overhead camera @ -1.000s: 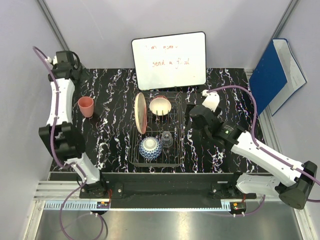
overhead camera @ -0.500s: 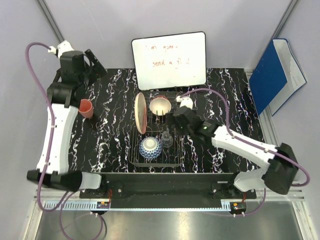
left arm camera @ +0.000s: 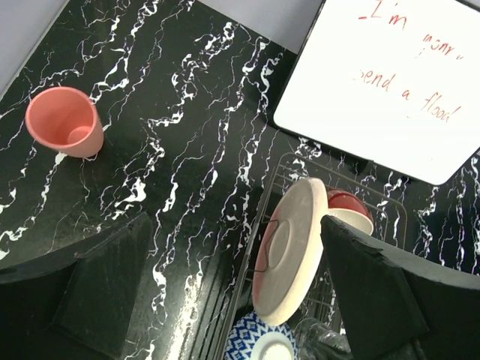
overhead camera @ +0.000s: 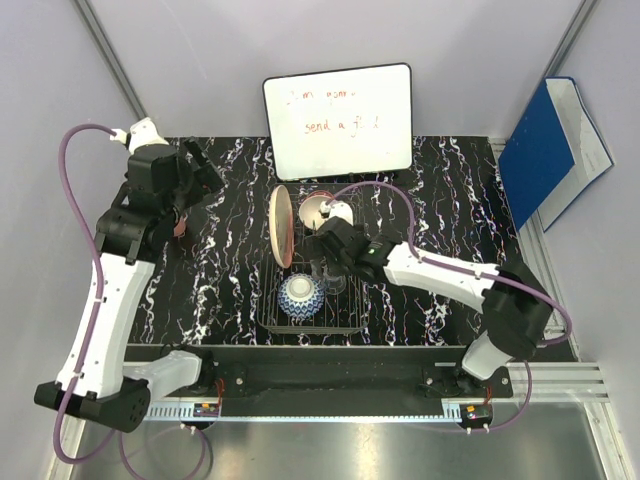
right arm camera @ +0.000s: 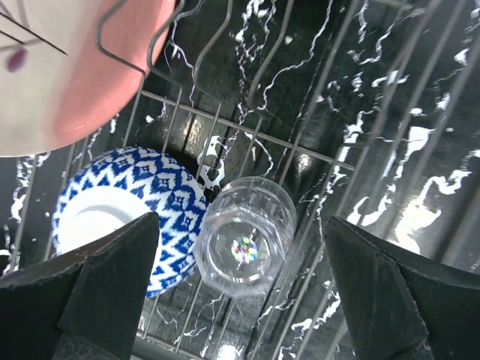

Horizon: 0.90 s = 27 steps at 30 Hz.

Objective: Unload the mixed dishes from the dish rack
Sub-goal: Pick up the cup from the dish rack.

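My right gripper moves down over the upturned glass (right arm camera: 246, 238) next and closes on its sides, since the open fingers already line up with one on each side.
The silver-grey wire dish rack (overhead camera: 362, 300) holds a pinkish-cream plate (overhead camera: 281, 226) on edge, a cream bowl (overhead camera: 316, 208) behind it, a blue-and-white bowl (overhead camera: 300, 296) in front and a small clear glass (overhead camera: 335, 284). My right gripper (right arm camera: 241, 225) hangs open straight above the upturned glass (right arm camera: 244, 240), one finger on each side and not touching it; the blue bowl (right arm camera: 127, 217) lies just to its left. My left gripper (left arm camera: 234, 225) is open and empty, high over the table left of the plate (left arm camera: 289, 251). The salmon-pink cup (left arm camera: 64, 121) stands upright on the table at far left.
A white whiteboard (overhead camera: 338, 120) with red writing leans at the back, close behind the rack. A blue folder (overhead camera: 550, 150) stands off the table at the right. The left arm (overhead camera: 110, 290) stretches along the table's left side, over the cup.
My right gripper has reached left from beside the rack to above the glass. The left arm has swung up and rightward from the cup, its gripper now facing the rack. Both stay open.
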Motion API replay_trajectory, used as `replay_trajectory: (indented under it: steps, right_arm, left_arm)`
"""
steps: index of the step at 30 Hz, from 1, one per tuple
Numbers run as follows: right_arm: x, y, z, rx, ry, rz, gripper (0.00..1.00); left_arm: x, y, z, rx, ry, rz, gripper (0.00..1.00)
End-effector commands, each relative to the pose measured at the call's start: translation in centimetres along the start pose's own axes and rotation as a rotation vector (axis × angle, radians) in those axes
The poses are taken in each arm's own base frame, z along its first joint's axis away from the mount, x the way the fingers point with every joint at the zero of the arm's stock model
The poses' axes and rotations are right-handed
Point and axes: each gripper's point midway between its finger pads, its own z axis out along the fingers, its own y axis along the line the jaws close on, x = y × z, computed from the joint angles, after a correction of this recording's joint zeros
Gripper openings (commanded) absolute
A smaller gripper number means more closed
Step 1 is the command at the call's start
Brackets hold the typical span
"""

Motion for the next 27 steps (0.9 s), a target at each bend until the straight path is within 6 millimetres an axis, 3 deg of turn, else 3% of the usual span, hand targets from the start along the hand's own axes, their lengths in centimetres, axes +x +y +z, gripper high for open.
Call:
replay_trajectory:
  steps: [1, 3, 7, 8, 13, 15, 20, 21, 22, 23, 24, 26, 27]
  right_arm:
    - [-0.5, 1.5, 1.3, -0.031, 0.000, -0.002, 0.99]
    - [0.0, 1.8, 1.7, -0.035, 0.015, -0.005, 0.96]
    - [0.5, 1.7, 2.4, -0.024, 0.030, -0.006, 0.80]
    - [0.5, 1.6, 2.4, -0.018, 0.028, -0.006, 0.70]
    - [-0.2, 1.3, 1.3, -0.014, -0.003, -0.002, 0.47]
    - [-0.9, 1.3, 0.5, -0.006, -0.027, 0.000, 0.31]
    - [-5.2, 2.5, -5.5, -0.048, -0.157, 0.012, 0.11]
    - [-6.7, 2.6, -7.6, -0.074, -0.208, 0.027, 0.01]
    - [-8.0, 2.5, -9.2, -0.082, -0.249, 0.035, 0.00]
    - [-8.9, 2.2, -10.4, -0.087, -0.287, 0.048, 0.00]
    - [-10.9, 1.8, -13.3, -0.116, -0.374, 0.085, 0.00]
    - [-12.5, -0.6, -15.6, -0.059, -0.489, 0.145, 0.00]
    - [-14.7, -1.7, -18.8, -0.094, -0.614, 0.226, 0.00]
  left_arm:
    - [-1.2, -0.3, -0.9, 0.038, -0.072, -0.003, 0.99]
    - [-0.8, -0.3, -0.8, 0.040, -0.065, 0.002, 0.99]
    - [-0.3, -0.4, -0.7, 0.047, -0.053, 0.005, 0.99]
    - [-0.1, -0.4, -0.7, 0.047, -0.050, 0.006, 0.99]
    - [0.2, -0.5, -0.5, 0.048, -0.043, 0.007, 0.99]
    - [0.1, -0.5, -0.6, 0.052, -0.047, 0.005, 0.99]
    - [0.1, -0.7, -0.5, 0.056, -0.048, 0.007, 0.99]
    - [0.1, -0.7, -0.5, 0.058, -0.046, 0.005, 0.99]
    - [0.3, -1.0, -0.4, 0.067, -0.037, 0.004, 0.99]
    - [0.4, -1.2, -0.4, 0.080, -0.032, 0.003, 0.99]
    - [0.5, -1.5, -0.4, 0.095, -0.026, -0.007, 0.99]
    - [0.9, -3.4, -0.8, 0.205, -0.012, -0.022, 0.99]
    - [1.0, -4.3, -1.1, 0.266, -0.009, -0.029, 0.99]
